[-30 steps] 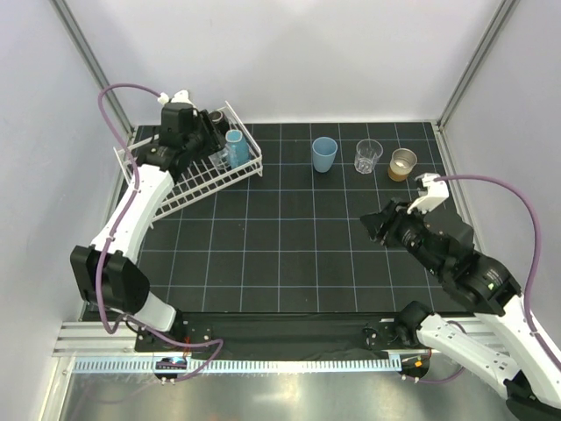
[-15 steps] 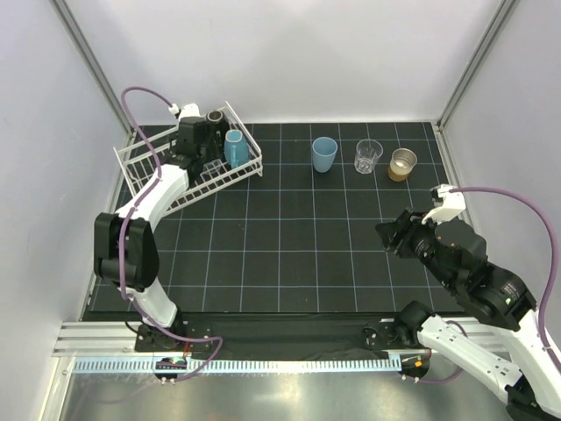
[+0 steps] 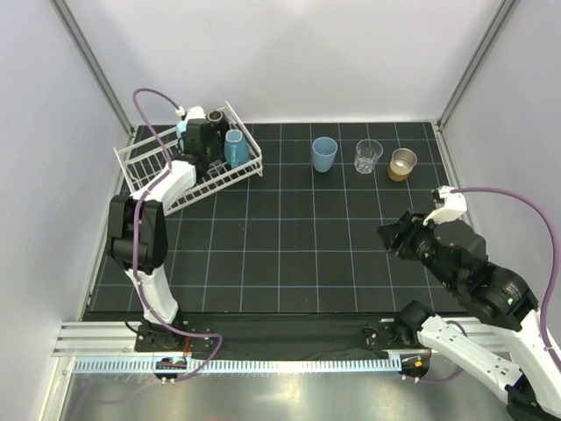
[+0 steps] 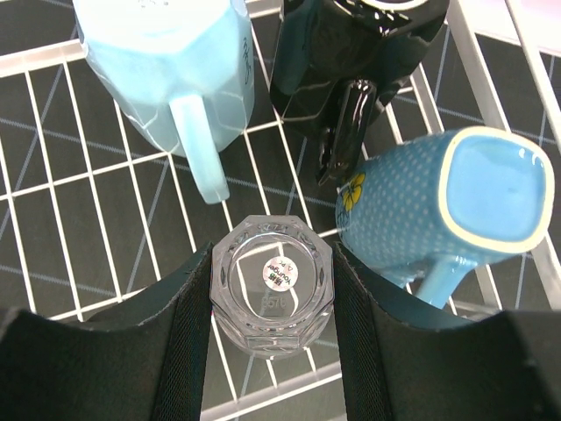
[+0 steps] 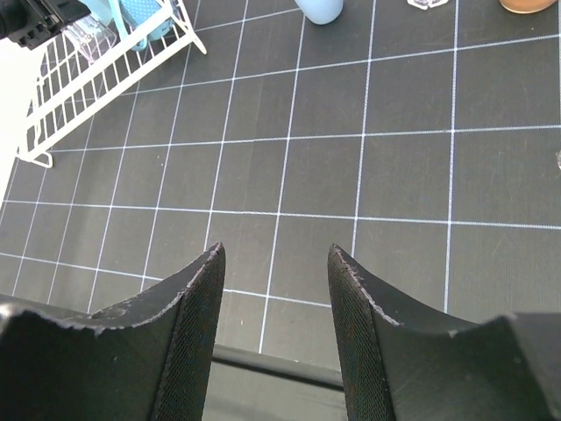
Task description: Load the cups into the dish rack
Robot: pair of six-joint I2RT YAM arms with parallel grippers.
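The wires between the mugs and the rack's near bar are bare, so the robot's left gripper will go down toward them and release the upside-down clear glass.
The white wire dish rack stands at the back left. My left gripper is over it, shut on an upside-down clear glass just above the rack wires. In the rack lie a light blue mug, a black mug and a second light blue mug with a cream ring around its blue end. On the mat stand a light blue tumbler, a clear glass and a brown metallic cup. My right gripper is open and empty over the mat.
The black gridded mat covers the table. Grey walls and metal posts close in the back and sides. The rack's near corner shows at the top left of the right wrist view, and the tumbler's base at its top edge.
My left gripper has moved down into the rack, with the glass in it. My right gripper has drawn back toward the near right.
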